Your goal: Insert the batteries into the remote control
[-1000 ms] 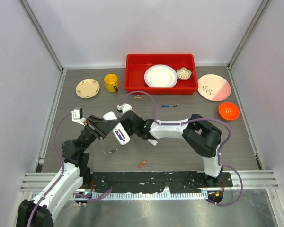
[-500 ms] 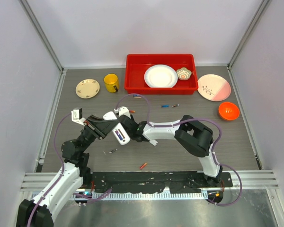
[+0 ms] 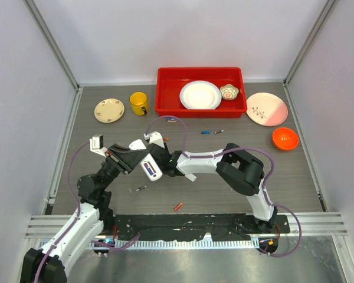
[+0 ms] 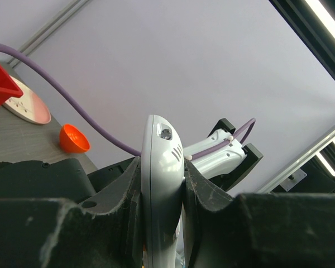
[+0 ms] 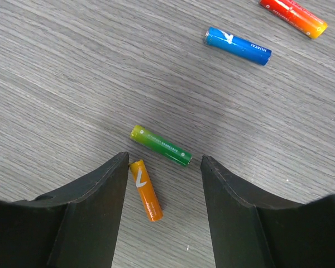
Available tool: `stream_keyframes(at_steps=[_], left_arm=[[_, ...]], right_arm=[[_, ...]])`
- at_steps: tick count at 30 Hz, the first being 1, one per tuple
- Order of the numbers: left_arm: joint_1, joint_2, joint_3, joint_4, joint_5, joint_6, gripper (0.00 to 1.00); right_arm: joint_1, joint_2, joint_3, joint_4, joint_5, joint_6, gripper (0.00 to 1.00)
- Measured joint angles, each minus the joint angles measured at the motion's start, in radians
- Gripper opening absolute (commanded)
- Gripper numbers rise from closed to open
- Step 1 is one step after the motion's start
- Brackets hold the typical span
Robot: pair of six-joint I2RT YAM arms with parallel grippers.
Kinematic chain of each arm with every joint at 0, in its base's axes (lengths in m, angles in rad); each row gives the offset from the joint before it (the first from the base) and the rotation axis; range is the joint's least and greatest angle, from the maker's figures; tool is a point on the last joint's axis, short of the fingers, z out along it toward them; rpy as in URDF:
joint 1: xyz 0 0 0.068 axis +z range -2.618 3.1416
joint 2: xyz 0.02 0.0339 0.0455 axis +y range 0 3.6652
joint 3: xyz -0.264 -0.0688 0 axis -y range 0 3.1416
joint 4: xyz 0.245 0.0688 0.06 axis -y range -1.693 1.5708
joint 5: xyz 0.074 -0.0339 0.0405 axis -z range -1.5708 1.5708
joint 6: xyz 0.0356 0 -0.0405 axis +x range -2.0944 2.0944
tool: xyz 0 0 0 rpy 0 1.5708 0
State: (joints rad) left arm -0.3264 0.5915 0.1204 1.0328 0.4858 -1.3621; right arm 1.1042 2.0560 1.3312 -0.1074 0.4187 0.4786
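The right gripper slides to the right in the wrist view and outward against the green battery's yellow end (image 5: 137, 133) next. That battery lies slanted across that gripper's fingers.
My left gripper (image 3: 140, 163) is shut on the white remote control (image 3: 149, 169) and holds it off the table; in the left wrist view the remote (image 4: 162, 184) stands edge-on between the two fingers. My right gripper (image 3: 156, 145) is open just behind the remote. In the right wrist view it (image 5: 164, 159) hangs low over an orange battery (image 5: 146, 190) by the left finger and a green battery (image 5: 161, 145) lying between the jaws. A blue battery (image 5: 238, 46) and a red-orange battery (image 5: 293, 17) lie farther off.
Loose batteries lie on the table: a red one (image 3: 177, 206), a dark one (image 3: 141, 188), a blue one (image 3: 206, 132). A small white piece (image 3: 190, 176) lies under the right forearm. Red tray (image 3: 165, 94), yellow mug (image 3: 138, 103), plates and orange bowl (image 3: 285, 138) stand behind.
My right arm has swung left and its gripper now sits closer beside the held remote. The left arm and the remote have not moved.
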Motion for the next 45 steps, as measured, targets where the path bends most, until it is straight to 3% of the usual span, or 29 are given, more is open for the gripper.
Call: stream_keyframes(at_steps=[10,19,34,45], left_arm=[[0.000,0.000,-0.009,-0.013,-0.007,0.000,0.00],[0.000,0.000,-0.011,-0.014,-0.014,0.000,0.00],[0.000,-0.001,-0.013,-0.021,-0.014,0.000,0.00],[0.000,-0.001,-0.019,-0.036,-0.019,0.001,0.00]], right_arm=[[-0.006,0.000,-0.011,0.027,0.009,0.004,0.65],[-0.019,0.013,0.003,0.033,0.014,-0.023,0.62],[-0.052,0.019,0.000,0.054,0.017,-0.030,0.52],[-0.081,-0.008,-0.060,0.110,0.018,-0.035,0.31]])
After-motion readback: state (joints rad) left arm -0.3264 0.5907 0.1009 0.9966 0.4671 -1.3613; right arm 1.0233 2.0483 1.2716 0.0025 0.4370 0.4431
